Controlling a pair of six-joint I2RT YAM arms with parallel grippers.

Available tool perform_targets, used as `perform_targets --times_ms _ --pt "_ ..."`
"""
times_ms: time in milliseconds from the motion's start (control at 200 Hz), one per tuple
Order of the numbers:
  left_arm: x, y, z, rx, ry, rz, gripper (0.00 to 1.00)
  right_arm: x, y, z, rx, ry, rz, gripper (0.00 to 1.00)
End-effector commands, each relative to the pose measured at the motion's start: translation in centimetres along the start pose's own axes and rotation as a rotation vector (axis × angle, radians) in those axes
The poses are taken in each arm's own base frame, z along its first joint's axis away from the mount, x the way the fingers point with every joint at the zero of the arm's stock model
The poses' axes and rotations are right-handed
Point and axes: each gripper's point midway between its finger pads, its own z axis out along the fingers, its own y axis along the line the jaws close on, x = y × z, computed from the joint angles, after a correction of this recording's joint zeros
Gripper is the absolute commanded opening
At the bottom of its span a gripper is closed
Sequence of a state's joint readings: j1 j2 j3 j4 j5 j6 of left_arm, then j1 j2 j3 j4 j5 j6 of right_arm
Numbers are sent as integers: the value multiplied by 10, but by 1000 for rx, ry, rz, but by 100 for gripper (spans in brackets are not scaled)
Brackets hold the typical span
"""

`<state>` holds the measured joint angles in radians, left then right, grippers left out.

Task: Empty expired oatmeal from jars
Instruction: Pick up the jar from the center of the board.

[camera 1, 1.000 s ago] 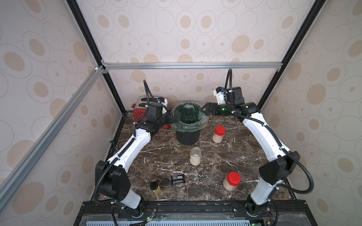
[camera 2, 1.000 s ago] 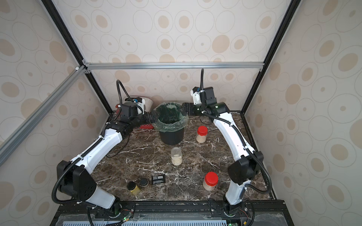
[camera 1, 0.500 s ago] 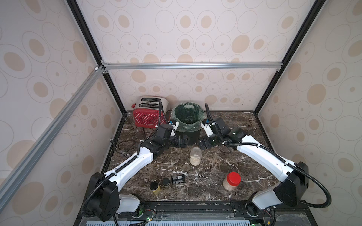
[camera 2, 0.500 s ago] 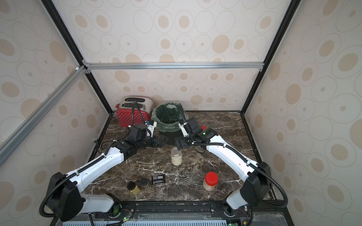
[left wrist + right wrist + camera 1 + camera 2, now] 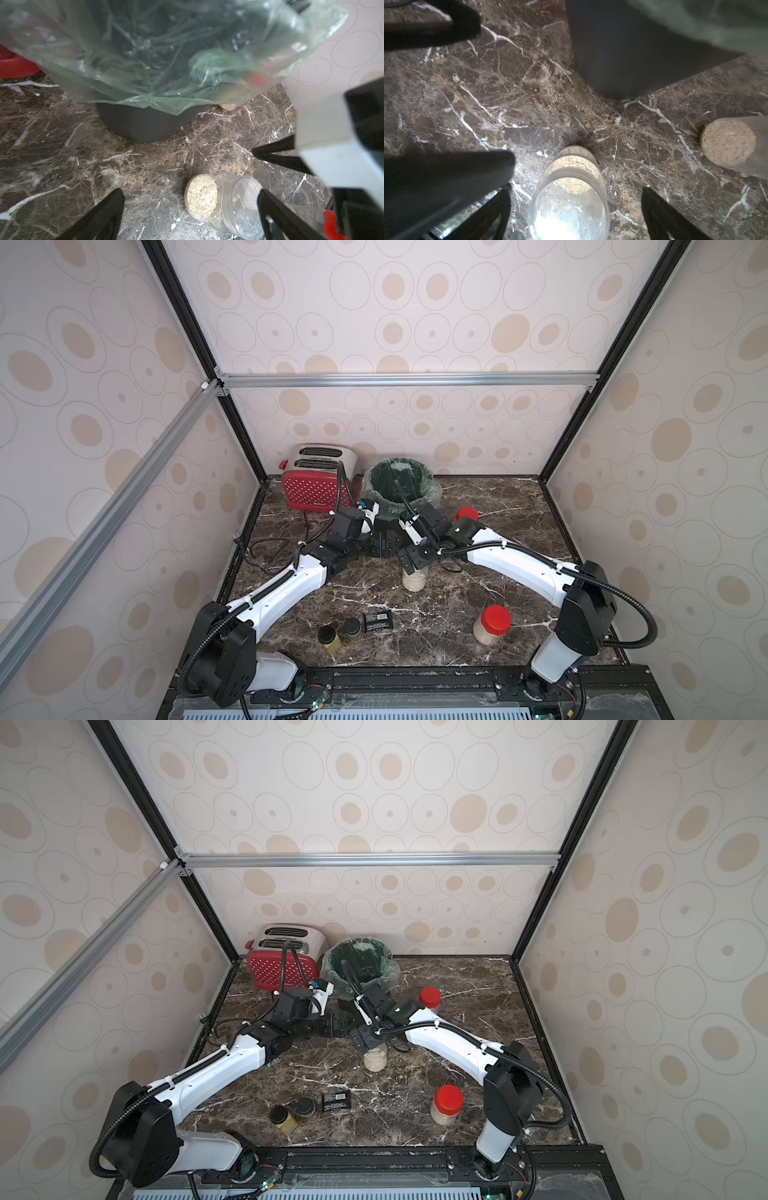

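Observation:
The lidless jar's upper side [image 5: 417, 571] [image 5: 569, 184] has room on either side for the open fingers of my right gripper, so next I will lower them past the jar's rim and close on it.
A lidless clear jar [image 5: 414, 580] [image 5: 375, 1060] stands mid-table with pale oatmeal [image 5: 572, 164] in its lower part. My right gripper [image 5: 412, 567] [image 5: 575, 209] hangs open over its mouth, with a gap between each finger and the glass. My left gripper [image 5: 384, 546] [image 5: 191, 216] is open just left of and behind that jar [image 5: 224, 203], holding nothing. Two red-lidded jars of oatmeal stand upright: one at the front right [image 5: 491, 624] [image 5: 446, 1104], one behind my right arm [image 5: 466, 514] [image 5: 429, 997].
A black bin [image 5: 399, 485] [image 5: 359, 965] with a green liner stands right behind both grippers. A red toaster [image 5: 318, 483] stands at the back left, its cord on the table. Two black-lidded spice jars [image 5: 330, 637] and a black packet [image 5: 378, 620] lie near the front.
Both arms have come down from the bin's rim and now hang above the table in front of it. The right gripper now sits over the lidless jar, the left close beside it.

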<state>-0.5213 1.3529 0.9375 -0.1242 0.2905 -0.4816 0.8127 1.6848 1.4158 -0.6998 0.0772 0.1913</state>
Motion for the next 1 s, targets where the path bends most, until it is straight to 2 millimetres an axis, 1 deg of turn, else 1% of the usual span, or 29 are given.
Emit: perform_targets --times_ms 0,160,336,546,656,821,946,991 --pt "-4 -2 -6 9 -15 10 99 3 0 -3 30 19 -32 100" --pt "-7 -2 -5 12 -12 13 99 10 0 3 51 40 -45 100" --pt "-9 -3 -6 9 -20 12 99 20 -6 17 91 73 -50 100" --pt "-9 2 -13 -23 -24 13 99 22 0 29 57 78 -43 98" --pt "-8 4 -17 -36 -31 10 99 28 3 36 42 95 -40 97" --pt "-9 6 -22 -52 -44 11 99 38 3 47 44 122 -42 97" --pt "-11 6 -23 -57 -52 14 99 40 0 51 60 128 -50 97" --pt "-11 6 -24 -57 -53 15 99 39 0 50 59 125 -48 95"
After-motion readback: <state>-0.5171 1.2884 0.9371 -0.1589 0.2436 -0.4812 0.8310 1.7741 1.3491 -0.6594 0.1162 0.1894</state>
